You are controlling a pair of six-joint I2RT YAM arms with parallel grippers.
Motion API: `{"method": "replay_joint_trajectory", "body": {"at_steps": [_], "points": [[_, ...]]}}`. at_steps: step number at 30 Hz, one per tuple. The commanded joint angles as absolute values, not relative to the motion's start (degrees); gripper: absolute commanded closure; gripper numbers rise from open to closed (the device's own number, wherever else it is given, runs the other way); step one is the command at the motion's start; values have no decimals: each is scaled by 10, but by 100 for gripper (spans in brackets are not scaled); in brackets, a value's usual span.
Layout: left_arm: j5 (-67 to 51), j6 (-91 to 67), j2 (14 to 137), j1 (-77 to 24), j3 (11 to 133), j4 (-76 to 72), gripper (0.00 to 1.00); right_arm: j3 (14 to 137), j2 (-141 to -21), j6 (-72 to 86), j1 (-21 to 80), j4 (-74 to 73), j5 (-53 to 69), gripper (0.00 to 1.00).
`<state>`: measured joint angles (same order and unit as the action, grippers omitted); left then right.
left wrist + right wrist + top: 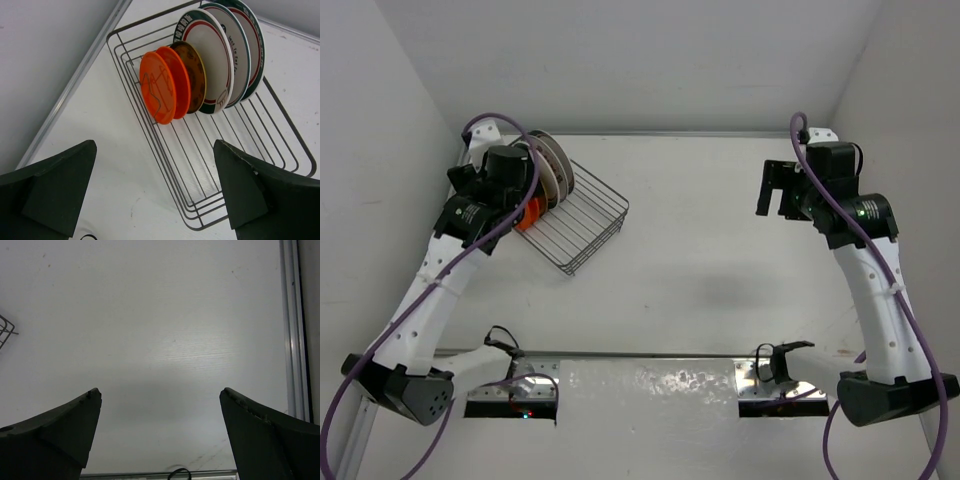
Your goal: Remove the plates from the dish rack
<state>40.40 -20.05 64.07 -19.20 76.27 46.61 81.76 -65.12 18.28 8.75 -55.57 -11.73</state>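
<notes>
The rim of the end orange plate [527, 215] gets my open left gripper next, coming down toward the rack [588, 215], because one side of it stands clear of neighbors.
The dish rack [588, 215] is a dark wire basket at the table's far left, angled. Several plates stand upright in its far end: two plain orange ones [157, 89], a small patterned yellow-brown one [196, 70] and three larger white ones with green-and-red rims [215, 57]. In the top view the white plates [552, 168] and an orange one [531, 217] show beside my left wrist. My left gripper [155, 146] is open and empty, high up by the rack's far end, where the plates stand. My right gripper [160, 392] is open and empty over bare table at the far right [778, 190].
White walls close in the table at the back and both sides. An aluminium rail [291, 325] runs along the right edge, another along the left [75, 85]. A corner of the rack [5, 332] shows in the right wrist view. A metal bar [640, 354] crosses the front.
</notes>
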Motion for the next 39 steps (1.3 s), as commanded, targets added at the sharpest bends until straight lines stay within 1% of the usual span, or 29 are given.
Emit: {"method": "replay_joint_trajectory", "body": {"at_steps": [1, 3, 5, 6, 7, 8, 9, 11, 13, 16, 18, 22, 23, 24, 30, 34, 38, 39], "points": [[428, -229, 651, -193, 788, 471, 0, 812, -651, 192, 90, -537, -109, 1], [397, -261, 659, -185, 798, 474, 0, 806, -650, 192, 89, -534, -91, 1], [367, -295, 674, -146, 799, 465, 0, 795, -653, 199, 90, -526, -67, 1], [320, -301, 682, -95, 792, 438, 0, 788, -656, 207, 89, -526, -39, 1], [283, -306, 704, -66, 774, 418, 2, 784, -658, 209, 90, -524, -21, 1], [204, -301, 722, -38, 772, 396, 5, 781, -660, 212, 89, -522, -7, 1], [193, -302, 743, -21, 779, 379, 10, 776, -664, 214, 90, -521, -2, 1], [208, -307, 812, -4, 822, 367, 13, 774, -660, 214, 89, -522, 10, 1], [205, -311, 871, 0, 837, 358, 15, 774, -656, 212, 90, -521, 17, 1], [189, -318, 936, 21, 856, 341, 22, 769, -646, 207, 91, -522, 22, 1], [180, -319, 957, 26, 857, 322, 24, 759, -640, 206, 91, -522, 24, 1], [178, -327, 1005, 38, 860, 310, 32, 758, -635, 202, 94, -526, 25, 1], [180, -329, 1008, 40, 860, 312, 38, 760, -635, 202, 94, -526, 25, 1], [183, -331, 1007, 42, 855, 313, 39, 762, -635, 200, 94, -529, 25, 1], [172, -338, 959, 44, 816, 274, 39, 760, -639, 197, 94, -531, 21, 1], [149, -334, 932, 43, 808, 251, 30, 758, -643, 198, 95, -531, 19, 1], [157, -336, 919, 43, 801, 256, 31, 761, -650, 198, 95, -528, 23, 1], [164, -338, 919, 43, 798, 261, 33, 761, -652, 199, 95, -527, 26, 1]]}}
